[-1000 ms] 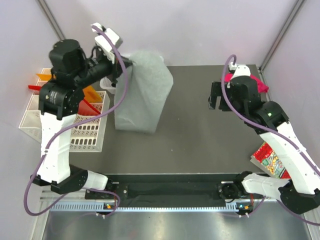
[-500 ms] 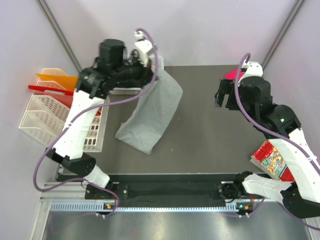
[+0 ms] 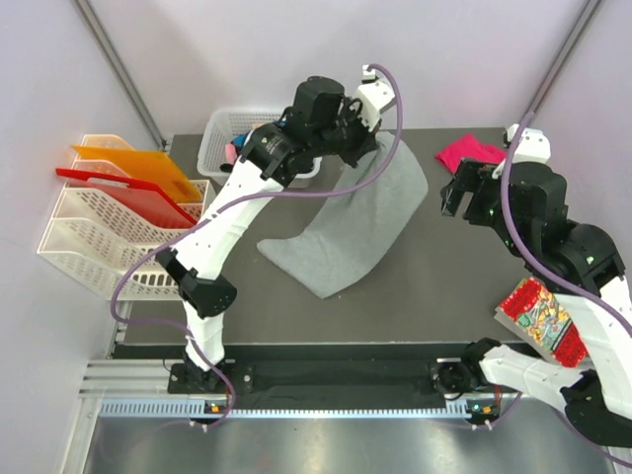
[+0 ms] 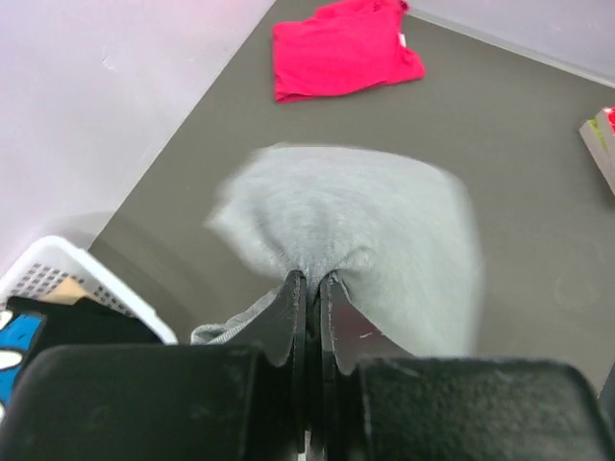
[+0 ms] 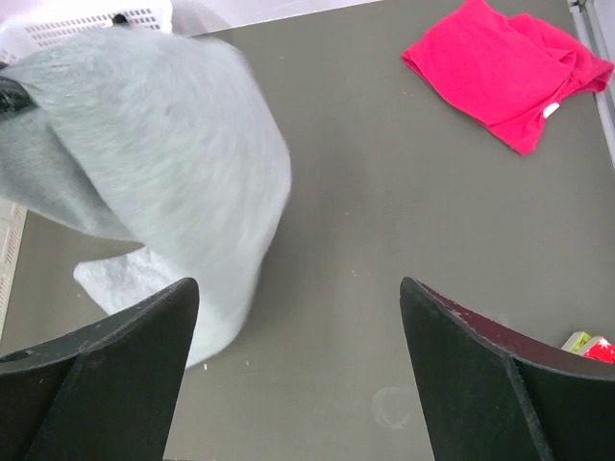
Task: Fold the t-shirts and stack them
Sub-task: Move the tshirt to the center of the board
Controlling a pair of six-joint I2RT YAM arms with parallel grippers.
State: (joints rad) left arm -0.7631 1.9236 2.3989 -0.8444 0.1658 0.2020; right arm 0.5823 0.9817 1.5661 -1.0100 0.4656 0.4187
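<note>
My right gripper is open and should move across to the left in the top view and down onto the grey t-shirt (image 3: pixel 357 225) (image 5: pixel 216 202), because the t-shirt hangs below on that side.
My left gripper (image 3: pixel 378 135) is shut on a bunched edge of the large light grey t-shirt (image 3: pixel 357 225), holding it up over the back middle of the table. The shirt's lower end trails onto the dark tabletop. In the left wrist view the fingertips (image 4: pixel 293 288) pinch the grey cloth (image 4: pixel 370 226). A magenta-pink t-shirt (image 3: pixel 471 153) lies crumpled at the back right corner. My right gripper (image 3: pixel 462 195) hovers open near it, nothing between its fingers (image 5: pixel 298 282). The grey shirt (image 5: pixel 183 144) hangs to its left, the pink shirt (image 5: pixel 504 67) ahead to its right.
A white basket (image 3: pixel 211 150) at the back left holds black and blue cloth (image 4: pixel 17 331). A white rack (image 3: pixel 89 242) with orange and red dividers stands at the left edge. A red patterned snack packet (image 3: pixel 538 316) lies at the right edge.
My left arm has swung the grey t-shirt from the back left, beside the rack, rightward to the back middle. The right gripper drifted slightly right, still open.
</note>
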